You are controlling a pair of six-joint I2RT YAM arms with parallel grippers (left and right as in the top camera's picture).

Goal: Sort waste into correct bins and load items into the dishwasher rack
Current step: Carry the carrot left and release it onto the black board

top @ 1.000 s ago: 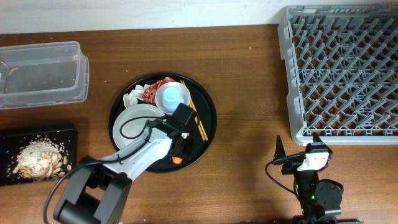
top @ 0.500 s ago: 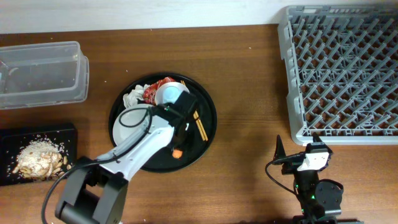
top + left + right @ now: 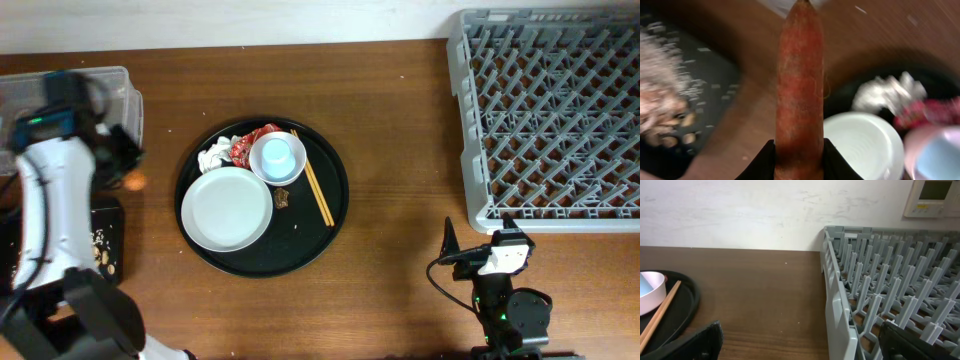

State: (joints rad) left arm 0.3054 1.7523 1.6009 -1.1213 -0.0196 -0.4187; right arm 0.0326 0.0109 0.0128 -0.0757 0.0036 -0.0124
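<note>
The black bin already holds food scraps, so my left gripper should swing back and to the left in the overhead view next, over that bin's rice.
My left gripper (image 3: 124, 165) is shut on the orange carrot (image 3: 800, 85) and holds it above the table between the clear tub (image 3: 30, 125) and the black bin (image 3: 108, 245). The carrot shows as an orange spot in the overhead view (image 3: 135, 181). The black bin (image 3: 715, 80) holds pale rice scraps (image 3: 660, 105). On the round black tray (image 3: 325, 235) lie the white plate (image 3: 227, 207), light-blue cup (image 3: 277, 158), chopsticks (image 3: 317, 190), white tissue (image 3: 215, 155), red wrapper (image 3: 252, 143) and a dark brown bit (image 3: 283, 199). My right gripper (image 3: 480, 255) is open and empty, next to the grey rack (image 3: 550, 120).
The left arm covers part of the clear tub and the black bin. The rack's near corner (image 3: 837, 305) stands right in front of the right gripper (image 3: 810, 345). The tray's edge with the cup (image 3: 650, 292) and a chopstick (image 3: 660, 315) shows at that view's left.
My left arm has swung from the round tray to the far left, carrying the carrot off the tray. The right arm has not moved.
</note>
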